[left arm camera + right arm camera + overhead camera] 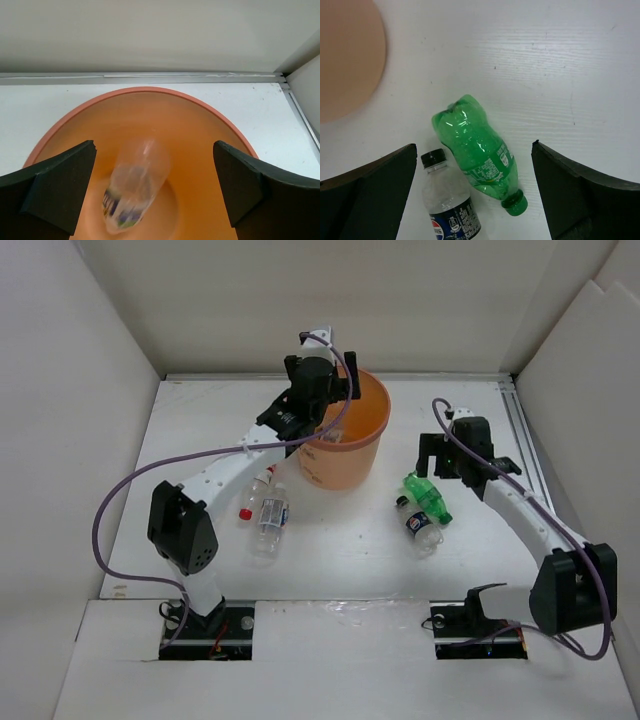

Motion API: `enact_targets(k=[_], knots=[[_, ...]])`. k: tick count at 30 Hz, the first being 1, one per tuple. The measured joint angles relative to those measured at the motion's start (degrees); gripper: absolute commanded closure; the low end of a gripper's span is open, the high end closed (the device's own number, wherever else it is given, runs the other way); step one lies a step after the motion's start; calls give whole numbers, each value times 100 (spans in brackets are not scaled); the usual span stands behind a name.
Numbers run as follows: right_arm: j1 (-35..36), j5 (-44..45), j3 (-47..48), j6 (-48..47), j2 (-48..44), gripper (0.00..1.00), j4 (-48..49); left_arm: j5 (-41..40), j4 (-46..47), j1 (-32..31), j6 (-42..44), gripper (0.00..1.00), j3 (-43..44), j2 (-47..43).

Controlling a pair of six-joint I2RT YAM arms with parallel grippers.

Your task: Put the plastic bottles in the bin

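Note:
The lobed bottom end of the green bottle reaches past the black cap of the blue-labelled bottle, so my right gripper lowers onto that end next.
The orange bin stands at the back middle of the table. My left gripper hangs open over its left rim. In the left wrist view a clear bottle, blurred, is loose inside the bin, well clear of both fingers of the left gripper. My right gripper is open above a green bottle and a dark-blue-labelled bottle, both lying on the table. From the right wrist, the green bottle and the blue-labelled bottle lie between the spread fingers of the right gripper.
Two more bottles lie left of the bin: a red-capped bottle and a clear bottle. White walls enclose the table on three sides. A metal rail runs along the right edge.

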Motion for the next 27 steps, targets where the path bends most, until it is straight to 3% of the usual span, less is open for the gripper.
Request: enact_targets(k=[8,11,12,15,16,18,19,20,21,27], knots=[[4,26,-282,11,697,0,323,509,-201,-7,-103,0,0,-389],[7,-4,-306,50,1134,5,496,693,-361,-37,-136,0,-2,-809],[7,-31,-308,57,1303,14,575,754,-396,-59,-144,0,-9,-957],[7,-133,-310,83,1790,24,748,979,-503,-184,-146,0,-68,-1519],[4,-153,-310,114,1904,32,756,1062,-516,-225,-146,0,-144,-1727],[4,-175,-308,173,1961,40,793,1204,-531,-275,-164,0,-341,-2155],[-2,-186,-308,208,1945,67,802,1248,-525,-275,-170,0,-466,-2358],[-22,-203,-308,223,1932,87,809,1270,-531,-273,-188,0,-584,-2535],[-37,-221,-308,234,1928,100,817,1292,-538,-273,-203,0,-721,-2721],[-313,-186,-315,345,1438,100,640,1510,-501,-269,-293,0,-1357,-3265]])
